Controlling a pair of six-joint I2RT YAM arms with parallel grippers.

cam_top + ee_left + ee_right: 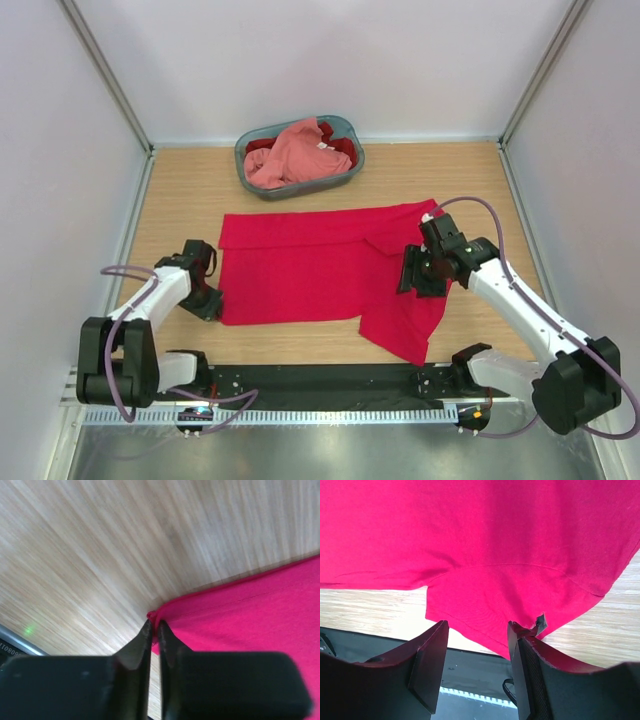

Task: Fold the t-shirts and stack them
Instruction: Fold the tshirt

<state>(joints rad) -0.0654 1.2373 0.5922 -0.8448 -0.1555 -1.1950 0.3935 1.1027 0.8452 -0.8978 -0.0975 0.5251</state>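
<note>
I need to move my right gripper back and down to close on the sleeve's near tip (419, 361) (504, 653), since that pointed tip sticks out over the black bar.
A bright crimson t-shirt (310, 265) lies spread flat on the wooden table, one sleeve hanging toward the near edge. My left gripper (210, 298) is at its near left corner, shut on that corner of the cloth (154, 617). My right gripper (415, 272) hovers over the shirt's right side, open and empty, with the sleeve (490, 605) below its fingers. A salmon pink t-shirt (290, 152) lies bunched in the basket, with a darker red t-shirt (342, 146) beneath it.
The grey-blue oval basket (299, 188) stands at the back centre of the table. White walls enclose the table on three sides. A black rail (320, 380) runs along the near edge between the arm bases.
</note>
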